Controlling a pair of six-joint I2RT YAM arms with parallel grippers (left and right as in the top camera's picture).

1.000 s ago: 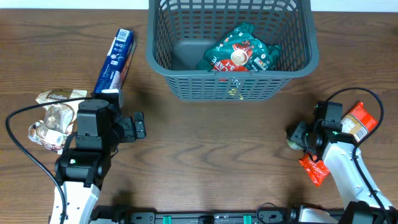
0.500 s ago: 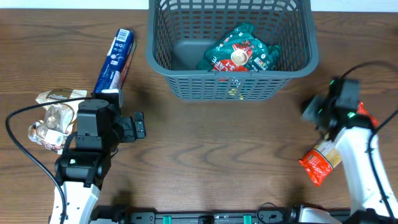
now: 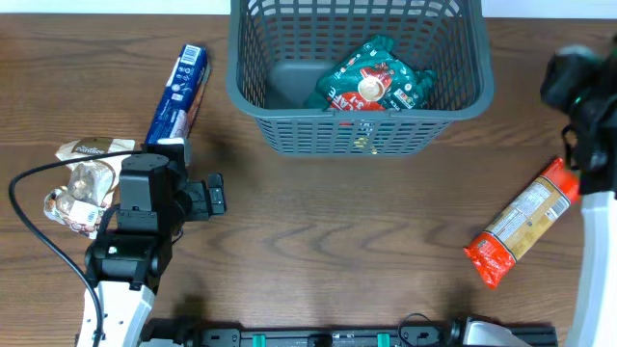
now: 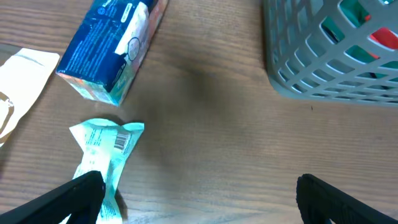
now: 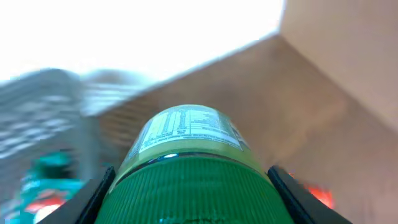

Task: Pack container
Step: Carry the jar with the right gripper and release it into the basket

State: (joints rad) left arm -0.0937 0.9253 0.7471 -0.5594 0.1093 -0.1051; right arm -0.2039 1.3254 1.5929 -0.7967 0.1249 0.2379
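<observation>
The container's open top is to the left in the overhead view, so my right gripper will next swing there, over its green packet [image 3: 384, 82] [image 5: 51, 183], then lower and release the jar.
The dark grey slotted container [image 3: 280, 135] stands at the back centre, with green and red packets [image 3: 374, 82] inside; its corner shows in the left wrist view [image 4: 323, 74]. My right gripper [image 3: 578, 92] is raised at the far right, blurred, shut on a jar with a green ribbed lid [image 5: 186, 180] and a label. My left gripper [image 3: 214, 195] is open low over the table at the left, empty; a light teal packet [image 4: 106, 155] lies by its left finger.
A blue box [image 3: 179, 93] lies left of the container and shows in the left wrist view [image 4: 109, 46]. Beige snack packets [image 3: 82, 178] lie at the far left. An orange-red packet [image 3: 525, 224] lies at the right.
My right arm has lifted the jar off the table and moved up and to the right, uncovering the orange-red packet. The left arm has not moved.
</observation>
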